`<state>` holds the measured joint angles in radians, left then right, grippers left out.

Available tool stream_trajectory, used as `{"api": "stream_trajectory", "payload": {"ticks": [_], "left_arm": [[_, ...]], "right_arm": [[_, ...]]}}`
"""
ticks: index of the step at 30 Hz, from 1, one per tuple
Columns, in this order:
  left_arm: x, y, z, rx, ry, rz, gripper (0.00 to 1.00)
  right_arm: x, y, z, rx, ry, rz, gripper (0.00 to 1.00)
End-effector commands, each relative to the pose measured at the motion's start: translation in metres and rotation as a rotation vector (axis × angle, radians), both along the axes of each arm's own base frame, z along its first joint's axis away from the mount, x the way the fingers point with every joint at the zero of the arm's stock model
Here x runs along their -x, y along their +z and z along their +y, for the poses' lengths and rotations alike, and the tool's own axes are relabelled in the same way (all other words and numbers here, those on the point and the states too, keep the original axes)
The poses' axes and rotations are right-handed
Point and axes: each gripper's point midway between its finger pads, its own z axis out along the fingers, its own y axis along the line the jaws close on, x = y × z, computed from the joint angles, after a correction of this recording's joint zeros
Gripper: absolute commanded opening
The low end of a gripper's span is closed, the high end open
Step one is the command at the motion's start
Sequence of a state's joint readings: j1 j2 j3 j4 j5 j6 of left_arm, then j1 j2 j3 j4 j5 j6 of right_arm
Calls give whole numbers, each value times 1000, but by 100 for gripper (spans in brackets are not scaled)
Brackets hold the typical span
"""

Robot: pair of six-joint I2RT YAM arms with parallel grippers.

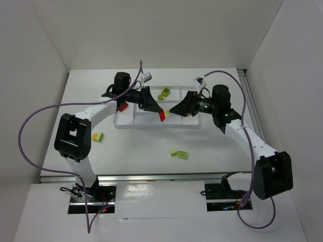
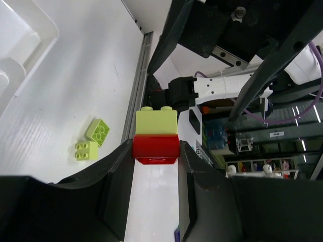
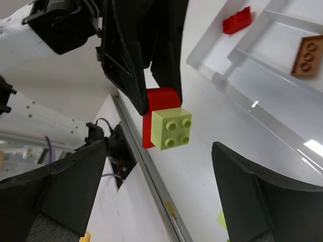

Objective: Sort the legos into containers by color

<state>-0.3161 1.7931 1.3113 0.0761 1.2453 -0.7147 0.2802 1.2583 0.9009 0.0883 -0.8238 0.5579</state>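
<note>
The robot's left gripper needs to go toward the left in the top view next, turn down over the tray's end section (image 1: 124, 117) and let go, because a red lego lies there.
My left gripper (image 1: 159, 113) is shut on a red lego (image 2: 156, 148) with a lime green lego (image 2: 156, 121) stuck to its end. It holds the pair in the air over the front edge of the white tray (image 1: 151, 124). My right gripper (image 1: 173, 109) is open and faces that pair from the right, close to it without touching. In the right wrist view the lime lego (image 3: 172, 129) hangs between my spread fingers (image 3: 70, 186). In the tray lie a red lego (image 3: 237, 20), an orange one (image 3: 308, 56) and a green one (image 1: 164, 94).
Two lime legos (image 1: 178, 153) lie on the table in front of the tray; they also show in the left wrist view (image 2: 92, 138). A yellow-green lego (image 1: 98, 136) lies near the left arm. White walls stand behind and at both sides of the table.
</note>
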Motion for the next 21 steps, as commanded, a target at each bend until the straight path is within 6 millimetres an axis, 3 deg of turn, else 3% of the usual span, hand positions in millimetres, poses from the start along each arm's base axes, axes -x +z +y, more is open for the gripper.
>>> {"api": "stream_trajectory", "payload": {"ticks": [1, 3, 8, 12, 14, 17, 21], "left_arm": [[16, 32, 1, 72, -80, -133, 0], [15, 34, 1, 71, -81, -138, 0], [22, 45, -1, 97, -104, -166, 0], [24, 48, -1, 102, -104, -176, 0], [24, 48, -1, 102, -104, -176, 0], [26, 49, 0, 101, -105, -182, 0], [30, 50, -2, 106, -124, -180, 0]], "right_arm": [[7, 22, 19, -68, 129, -77, 93], [11, 26, 23, -76, 152, -102, 93], [8, 7, 31, -86, 179, -49, 88], [10, 7, 35, -102, 196, -50, 76], [10, 9, 35, -109, 195, -56, 62], [11, 8, 36, -115, 212, -43, 51], [16, 9, 39, -156, 248, -24, 54]]}}
